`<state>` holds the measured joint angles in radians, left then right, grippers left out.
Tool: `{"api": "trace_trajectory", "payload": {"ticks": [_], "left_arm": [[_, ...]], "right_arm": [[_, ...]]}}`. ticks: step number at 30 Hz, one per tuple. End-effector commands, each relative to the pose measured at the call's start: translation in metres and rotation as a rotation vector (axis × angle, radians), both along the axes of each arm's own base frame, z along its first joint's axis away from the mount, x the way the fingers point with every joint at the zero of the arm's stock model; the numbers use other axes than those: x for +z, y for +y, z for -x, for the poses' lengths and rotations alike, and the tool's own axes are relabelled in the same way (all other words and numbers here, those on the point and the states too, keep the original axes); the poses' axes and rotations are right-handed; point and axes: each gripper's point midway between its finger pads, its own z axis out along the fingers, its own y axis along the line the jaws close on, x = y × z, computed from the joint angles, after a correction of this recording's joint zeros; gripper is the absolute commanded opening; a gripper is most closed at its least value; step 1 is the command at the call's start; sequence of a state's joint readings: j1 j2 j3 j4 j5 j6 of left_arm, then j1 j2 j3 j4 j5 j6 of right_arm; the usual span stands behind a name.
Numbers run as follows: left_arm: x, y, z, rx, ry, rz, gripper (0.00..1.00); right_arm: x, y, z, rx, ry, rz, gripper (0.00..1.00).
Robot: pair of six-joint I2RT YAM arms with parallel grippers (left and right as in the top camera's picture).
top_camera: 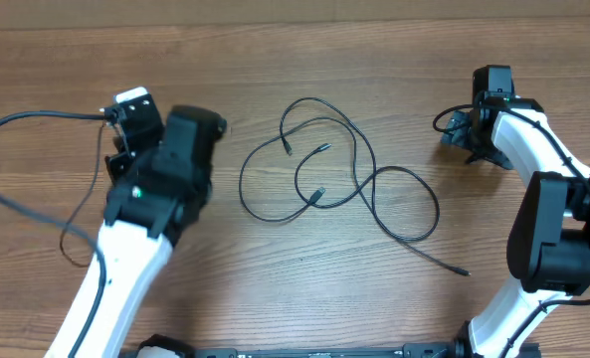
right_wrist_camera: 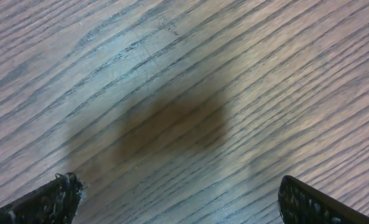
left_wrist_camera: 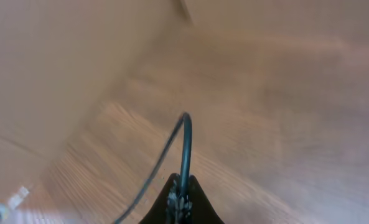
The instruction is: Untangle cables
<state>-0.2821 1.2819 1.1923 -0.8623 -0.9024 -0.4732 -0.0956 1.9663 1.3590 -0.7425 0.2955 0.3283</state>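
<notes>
My left gripper should lower the cable it is holding toward the wood next to the tangle and let go of it, because the cable is already apart from the tangle.
A loose tangle of thin black cables (top_camera: 324,164) lies in overlapping loops at the table's middle, with small plugs inside the loops and one free end (top_camera: 464,270) trailing to the lower right. A separate black cable (top_camera: 26,121) runs left from my left gripper (top_camera: 113,119), curves and comes back under the arm. In the left wrist view the left gripper (left_wrist_camera: 182,186) is shut on this cable (left_wrist_camera: 185,143), which rises from between the jaws. My right gripper (top_camera: 462,137) stands to the right of the tangle, open over bare wood (right_wrist_camera: 178,186), with nothing between its fingers (right_wrist_camera: 53,196).
The wooden table (top_camera: 304,298) carries both arm bases at its front edge. A pale wall runs along the back and fills the upper part of the blurred left wrist view.
</notes>
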Motion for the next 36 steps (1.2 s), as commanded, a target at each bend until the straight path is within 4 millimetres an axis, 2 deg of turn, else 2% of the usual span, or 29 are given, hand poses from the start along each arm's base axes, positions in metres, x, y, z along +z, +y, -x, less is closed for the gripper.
{"api": "trace_trajectory", "payload": {"ticks": [1, 10, 19, 25, 27, 34, 36], "left_arm": [[-0.046, -0.013, -0.010, -0.035, 0.090, 0.264, 0.05], [-0.120, 0.019, -0.005, 0.101, 0.307, 0.455, 0.11], [-0.182, 0.030, 0.005, 0.245, 0.439, 0.662, 0.17], [-0.203, 0.037, 0.019, 0.441, 0.445, 0.740, 0.20], [-0.206, 0.031, 0.021, 0.450, 0.456, 0.782, 0.29], [-0.210, 0.012, 0.032, 0.446, 0.524, 0.871, 0.36], [-0.211, 0.011, 0.036, 0.452, 0.539, 0.869, 0.44]], "right_arm": [[0.008, 0.000, -0.001, 0.004, -0.022, 0.008, 1.00], [0.008, 0.000, -0.001, 0.004, -0.022, 0.008, 1.00], [0.008, 0.000, -0.001, 0.004, -0.022, 0.008, 1.00], [0.008, 0.000, -0.001, 0.004, -0.022, 0.008, 1.00], [0.008, 0.000, -0.001, 0.004, -0.022, 0.008, 1.00], [0.008, 0.000, -0.001, 0.004, -0.022, 0.008, 1.00], [0.008, 0.000, -0.001, 0.004, -0.022, 0.008, 1.00]]}}
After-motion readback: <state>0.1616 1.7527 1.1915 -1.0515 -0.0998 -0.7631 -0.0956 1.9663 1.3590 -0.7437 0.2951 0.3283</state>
